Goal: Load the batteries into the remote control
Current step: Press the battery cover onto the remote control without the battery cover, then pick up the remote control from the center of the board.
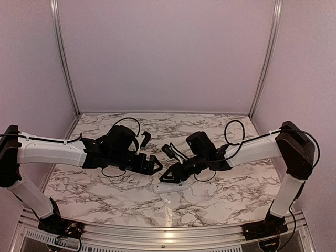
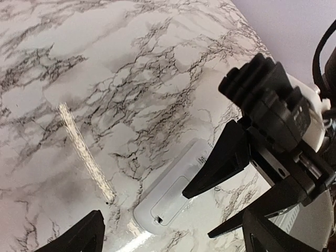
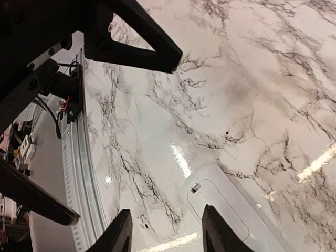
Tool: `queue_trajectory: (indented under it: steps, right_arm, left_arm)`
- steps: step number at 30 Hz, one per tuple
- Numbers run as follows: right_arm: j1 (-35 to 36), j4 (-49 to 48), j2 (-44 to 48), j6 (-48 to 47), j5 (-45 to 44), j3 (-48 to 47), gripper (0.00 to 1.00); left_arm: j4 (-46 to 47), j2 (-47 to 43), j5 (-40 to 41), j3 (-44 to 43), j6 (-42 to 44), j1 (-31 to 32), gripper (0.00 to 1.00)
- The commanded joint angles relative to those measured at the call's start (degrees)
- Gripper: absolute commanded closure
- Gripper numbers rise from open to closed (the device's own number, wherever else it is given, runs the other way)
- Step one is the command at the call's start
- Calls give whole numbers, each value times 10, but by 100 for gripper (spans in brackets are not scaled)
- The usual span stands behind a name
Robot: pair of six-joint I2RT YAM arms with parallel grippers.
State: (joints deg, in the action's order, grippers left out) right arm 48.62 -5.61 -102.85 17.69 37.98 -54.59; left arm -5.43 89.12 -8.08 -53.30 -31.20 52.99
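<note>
The white remote lies at an angle. I will turn my left gripper in line with it and lower it astride the remote's middle [image 1: 170, 188] [image 2: 177, 181] to close.
The white remote control [image 1: 169, 190] lies back side up on the marble table, its battery cover shut with a small latch notch at one end. It also shows in the left wrist view [image 2: 170, 202] and the right wrist view [image 3: 231, 207]. My right gripper [image 1: 170, 177] is open just above the remote; in its own view [image 3: 168, 233] one finger [image 3: 220, 231] hangs over the cover. My left gripper [image 1: 155, 165] is open and empty to the remote's left, its fingertips at the bottom of its view [image 2: 173, 244]. No batteries are in view.
The table's aluminium front rail [image 3: 79, 173] runs close to the remote, with wiring beyond it. Lilac walls with metal posts [image 1: 63, 63] close the back and sides. The right gripper's black fingers [image 2: 223, 160] cross the left wrist view over the remote.
</note>
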Motion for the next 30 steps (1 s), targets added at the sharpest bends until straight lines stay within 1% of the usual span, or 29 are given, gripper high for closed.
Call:
queue_trajectory:
  steps: [1, 4, 6, 7, 9, 11, 13, 14, 16, 18, 20, 22, 25, 30]
  right_arm:
    - [-21, -12, 74, -8, -18, 29, 41]
    - [-40, -20, 144, -18, -33, 65, 27]
    - [-53, -21, 192, -31, -50, 92, 20]
    - [-58, -20, 217, -39, -62, 104, 18]
    - [-67, -17, 270, -53, -108, 127, 13]
    - [-73, -16, 324, -61, -151, 150, 10]
    - [-78, -19, 379, -57, -199, 174, 2]
    - [-80, -19, 413, -55, -215, 188, 1]
    - [-88, -15, 451, -46, -244, 202, 1]
    - [-96, -10, 493, -33, -268, 216, 1]
    - [-105, -2, 518, -28, -274, 223, 1]
    - [-113, 7, 534, -24, -273, 227, 1]
    - [-114, 13, 548, -17, -269, 235, 1]
    - [-114, 10, 567, -5, -261, 249, 1]
  left_arm:
    - [39, -55, 48, 15, 57, -14, 1]
    - [22, -59, 89, -5, 73, -14, 1]
    - [25, -58, 95, -13, 104, -14, 1]
    - [36, -58, 90, -9, 114, -14, 1]
    - [42, -52, 55, -9, 163, -14, 1]
    - [-10, -16, 13, -42, 218, -14, 1]
    - [-78, 25, -11, -90, 269, -8, 1]
    - [-97, 42, -17, -103, 295, -3, 1]
    - [-123, 69, -11, -125, 349, 11, 1]
    - [-147, 98, -31, -153, 384, 20, 1]
    - [-179, 132, -49, -187, 419, 31, 5]
    - [-212, 170, -46, -222, 446, 46, 8]
    - [-255, 229, -33, -269, 471, 67, 14]
    - [-276, 275, -13, -312, 479, 76, 18]
